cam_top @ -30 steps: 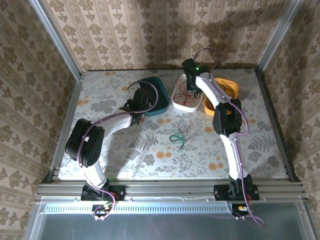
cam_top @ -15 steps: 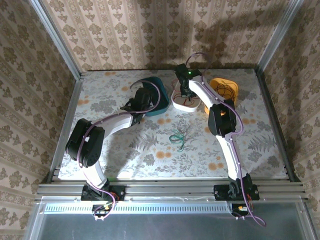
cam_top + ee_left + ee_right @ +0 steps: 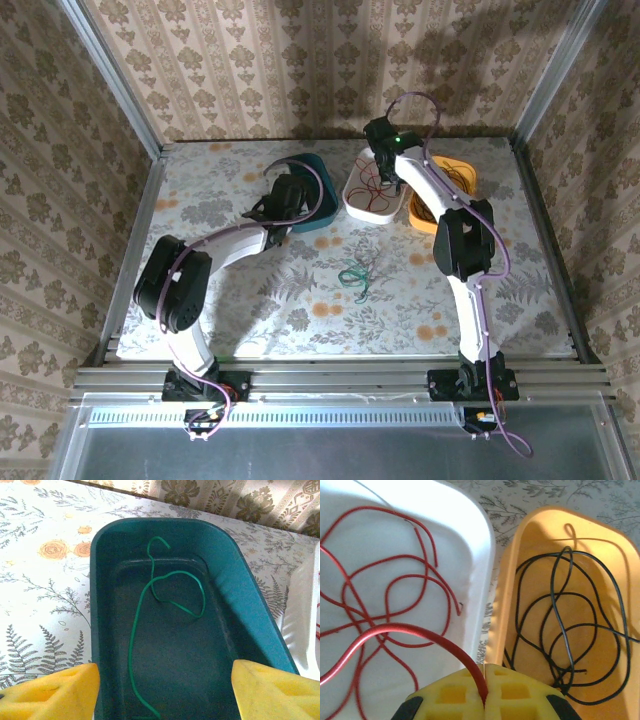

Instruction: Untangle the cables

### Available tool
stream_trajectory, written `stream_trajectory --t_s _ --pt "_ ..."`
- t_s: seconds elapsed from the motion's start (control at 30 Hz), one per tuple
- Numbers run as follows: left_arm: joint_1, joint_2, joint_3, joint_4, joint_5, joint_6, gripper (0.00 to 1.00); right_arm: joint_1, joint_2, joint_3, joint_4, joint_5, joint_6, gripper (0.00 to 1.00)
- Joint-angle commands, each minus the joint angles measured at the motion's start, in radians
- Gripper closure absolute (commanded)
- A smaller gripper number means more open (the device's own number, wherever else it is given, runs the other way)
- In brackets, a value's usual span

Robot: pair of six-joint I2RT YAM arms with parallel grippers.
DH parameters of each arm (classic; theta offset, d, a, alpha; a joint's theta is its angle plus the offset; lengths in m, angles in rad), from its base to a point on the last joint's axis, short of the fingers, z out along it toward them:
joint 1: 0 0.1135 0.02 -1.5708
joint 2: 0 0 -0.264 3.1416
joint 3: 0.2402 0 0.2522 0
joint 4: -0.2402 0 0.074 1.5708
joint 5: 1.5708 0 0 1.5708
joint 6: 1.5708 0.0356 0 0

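My right gripper needs to move toward the side of the white tub (image 3: 480, 545) by the teal tub next, then lower and let go of the red cable.
In the right wrist view my right gripper (image 3: 485, 680) is shut on a red cable (image 3: 395, 628) that arcs out to the left over the white tub (image 3: 480, 545). More red cables (image 3: 385, 580) lie looped in that tub. Black cables (image 3: 565, 620) coil in the orange tub (image 3: 510, 595) beside it. My left gripper (image 3: 165, 695) hangs open over the teal tub (image 3: 250, 595), where a green cable (image 3: 132, 645) lies. From above, a small tangle of cables (image 3: 355, 272), mostly green, rests mid-table, apart from both grippers (image 3: 290, 192) (image 3: 386, 172).
The three tubs, teal (image 3: 312, 222), white (image 3: 362, 208) and orange (image 3: 458, 168), stand in a row at the back of the flowered table. Walls close in the back and both sides. Purple arm cables loop above each wrist.
The right wrist swung left over the white tub's far end, then back right, still holding the red cable. The left arm has stayed over the teal tub.
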Motion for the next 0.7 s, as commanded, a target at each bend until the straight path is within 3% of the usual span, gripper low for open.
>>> stream_trajectory --t_s 0.0,0.33,0.5,0.67 --pt "0.0 0.011 0.033 -0.006 0.013 0.018 0.29 0.005 -0.005 -0.014 -0.021 0.127 -0.056 1.0" --pt "0.006 0.005 0.023 -0.013 0.021 0.016 0.29 0.069 0.01 -0.119 0.172 0.435 -0.393 1.0" --pt "0.009 -0.004 0.015 -0.015 0.021 0.015 0.28 0.112 0.009 -0.175 0.312 0.461 -0.549 1.0" --pt "0.013 -0.012 0.006 -0.019 0.024 0.013 0.28 0.149 0.064 -0.142 0.338 0.411 -0.623 1.0"
